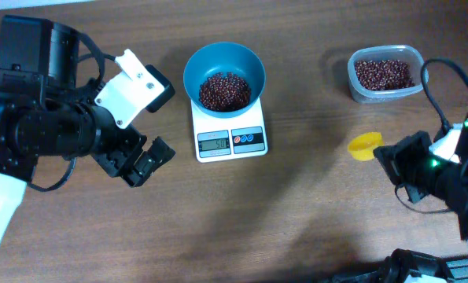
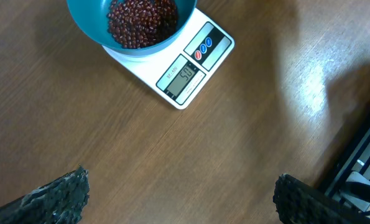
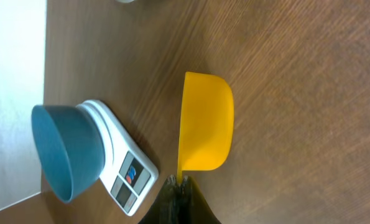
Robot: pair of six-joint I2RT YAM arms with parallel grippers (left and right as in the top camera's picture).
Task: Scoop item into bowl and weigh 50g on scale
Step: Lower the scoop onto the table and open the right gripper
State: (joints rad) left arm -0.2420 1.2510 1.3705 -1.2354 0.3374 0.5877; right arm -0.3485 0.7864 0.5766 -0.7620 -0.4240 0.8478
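I should next carry the scoop down with my right gripper onto the wood to the right of the scale, because the display shows the asked weight.
A teal-blue bowl (image 1: 224, 61) holding dark red-brown beans (image 1: 223, 90) sits on the white scale (image 1: 230, 130); the bowl (image 2: 85, 22) and scale (image 2: 191, 68) also show in the left wrist view, the display lit. My left gripper (image 1: 143, 161) is open and empty, left of the scale; its fingertips (image 2: 181, 196) frame bare wood. My right gripper (image 3: 181, 183) is shut on the handle of a yellow scoop (image 3: 206, 121), which looks empty; the scoop (image 1: 365, 145) hangs right of the scale. The right wrist view shows the bowl (image 3: 66, 152) and scale (image 3: 125, 177) too.
A clear plastic tub (image 1: 385, 75) of more beans stands at the back right. Black cables run near the right arm. A dark stand shows at the front edge (image 1: 407, 269).
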